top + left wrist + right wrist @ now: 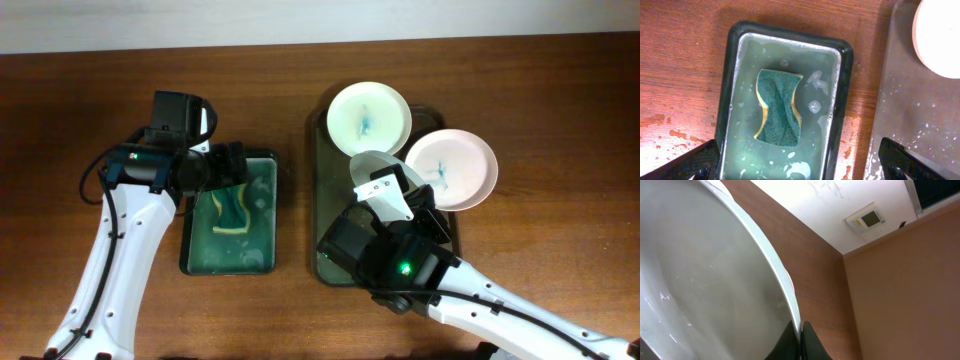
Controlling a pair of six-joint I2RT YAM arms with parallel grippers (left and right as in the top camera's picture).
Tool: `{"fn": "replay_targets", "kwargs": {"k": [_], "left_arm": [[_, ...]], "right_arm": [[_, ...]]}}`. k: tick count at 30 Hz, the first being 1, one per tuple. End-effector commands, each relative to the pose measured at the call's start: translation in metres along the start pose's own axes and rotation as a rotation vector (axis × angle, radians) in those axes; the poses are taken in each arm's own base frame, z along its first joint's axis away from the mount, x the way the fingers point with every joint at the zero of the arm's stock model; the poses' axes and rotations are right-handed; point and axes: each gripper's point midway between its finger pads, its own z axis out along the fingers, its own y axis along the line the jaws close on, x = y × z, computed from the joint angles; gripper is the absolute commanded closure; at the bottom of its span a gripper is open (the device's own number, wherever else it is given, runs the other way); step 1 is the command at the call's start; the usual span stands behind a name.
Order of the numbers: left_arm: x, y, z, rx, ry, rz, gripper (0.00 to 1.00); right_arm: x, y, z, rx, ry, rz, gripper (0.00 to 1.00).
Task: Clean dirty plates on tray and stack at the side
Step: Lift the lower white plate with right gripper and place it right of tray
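Note:
My right gripper carries the light grey-blue plate to the right in the overhead view next and lowers it flat past the pinkish plate [452,168], where the table is bare.
My right gripper [378,183] is shut on the rim of the light grey-blue plate [367,163] and holds it tilted up over the dark tray [322,205]. In the right wrist view the fingers [800,336] pinch the plate's edge [700,280]. A white plate [369,117] with a blue smear lies at the tray's far end. A pinkish plate [452,168] with a blue smear rests on the tray's right rim. My left gripper [232,172] is open and empty above the sponge [778,107]; its fingers [800,167] are spread wide.
The sponge lies in soapy water in a smaller green tray [262,262], also in the left wrist view [735,75], left of the dark tray [910,110]. The white plate's edge [940,35] shows at top right. Water drops dot the wooden table.

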Motion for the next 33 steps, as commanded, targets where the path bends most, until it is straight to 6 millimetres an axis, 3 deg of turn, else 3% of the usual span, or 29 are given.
{"fn": "replay_targets", "kwargs": {"k": [1, 5, 6, 10, 14, 16, 18, 19, 20, 22, 24, 28, 32, 33], "left_arm": [[-0.003, -0.002, -0.005, 0.014, -0.014, 0.003, 0.01], [-0.003, -0.002, -0.005, 0.014, -0.014, 0.003, 0.01], [-0.003, -0.002, -0.005, 0.014, -0.014, 0.003, 0.01], [-0.003, -0.002, -0.005, 0.014, -0.014, 0.003, 0.01], [-0.003, -0.002, -0.005, 0.014, -0.014, 0.003, 0.01], [-0.003, -0.002, -0.005, 0.014, -0.014, 0.003, 0.01], [-0.003, -0.002, -0.005, 0.014, -0.014, 0.003, 0.01], [-0.003, -0.002, -0.005, 0.014, -0.014, 0.003, 0.01], [-0.003, -0.002, -0.005, 0.014, -0.014, 0.003, 0.01], [-0.003, -0.002, -0.005, 0.014, -0.014, 0.003, 0.01], [-0.003, -0.002, -0.005, 0.014, -0.014, 0.003, 0.01], [-0.003, -0.002, -0.005, 0.014, -0.014, 0.003, 0.01], [-0.003, -0.002, -0.005, 0.014, -0.014, 0.003, 0.01], [-0.003, -0.002, -0.005, 0.014, -0.014, 0.003, 0.01]], "right_arm": [[-0.010, -0.009, -0.006, 0.005, -0.027, 0.046, 0.96], [-0.007, 0.002, -0.005, -0.056, -0.003, 0.076, 0.96], [-0.005, 0.007, -0.005, -0.096, 0.022, 0.158, 0.96], [0.016, 0.039, 0.013, -0.392, 0.302, 0.404, 0.96], [0.027, 0.033, 0.039, -0.721, 0.498, 0.522, 0.96], [0.040, 0.005, 0.065, -0.821, 0.557, 0.703, 0.96], [0.066, -0.035, 0.096, -0.786, 0.601, 0.919, 0.96], [0.094, -0.068, 0.118, -0.689, 0.629, 1.056, 0.96], [0.116, -0.088, 0.131, -0.616, 0.653, 1.135, 0.96], [0.164, -0.122, 0.150, -0.480, 0.712, 1.282, 0.96], [0.215, -0.142, 0.162, -0.375, 0.790, 1.406, 0.96], [0.285, -0.143, 0.188, -0.267, 0.938, 1.604, 0.96], [0.311, -0.104, 0.200, -0.327, 1.100, 1.610, 0.96], [0.312, -0.096, 0.200, -0.342, 1.128, 1.601, 0.87]]}}
